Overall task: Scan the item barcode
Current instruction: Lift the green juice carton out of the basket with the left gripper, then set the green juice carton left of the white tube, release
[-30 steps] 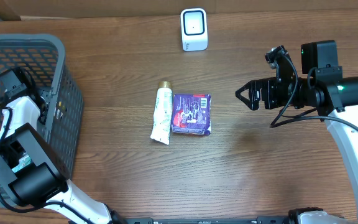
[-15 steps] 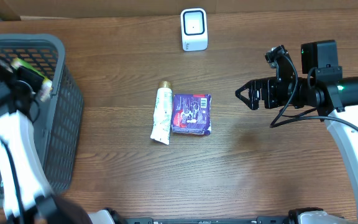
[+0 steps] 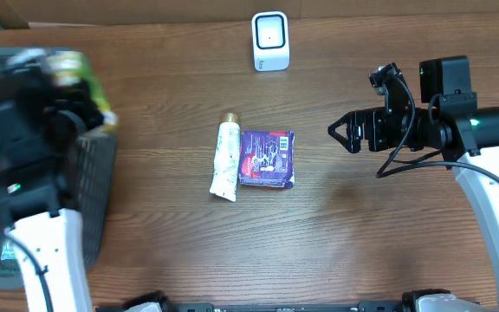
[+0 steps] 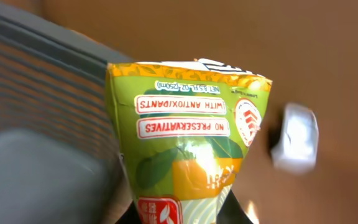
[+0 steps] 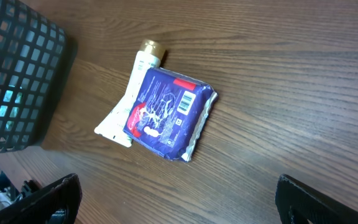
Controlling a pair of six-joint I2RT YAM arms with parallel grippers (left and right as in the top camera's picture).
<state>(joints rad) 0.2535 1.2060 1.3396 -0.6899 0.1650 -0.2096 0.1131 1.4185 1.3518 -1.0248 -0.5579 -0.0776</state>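
Note:
My left gripper needs to carry the carton (image 3: 76, 69) across to its right in the overhead view next, then lower and release it below, on bare tabletop (image 3: 201, 157) beside the white tube.
A green and yellow drink carton (image 4: 188, 134) fills the left wrist view, and my left gripper (image 4: 180, 214) is shut on its lower end. Overhead, the carton (image 3: 76, 69) shows blurred above the right rim of the dark basket (image 3: 93, 204). The white barcode scanner (image 3: 270, 41) stands at the table's far middle; in the left wrist view the scanner (image 4: 296, 137) is a white blur to the right of the carton. My right gripper (image 3: 342, 136) hangs open over the right side of the table, its fingers (image 5: 48, 199) wide apart with nothing between them.
A white tube (image 3: 224, 160) and a purple packet (image 3: 267, 159) lie side by side at the table's middle. The right wrist view also shows the packet (image 5: 166, 115), the tube (image 5: 120, 118) and the basket (image 5: 17, 74).
My left arm has risen out of the basket with the green carton and swung toward the table, blurred with motion. The right arm has not moved.

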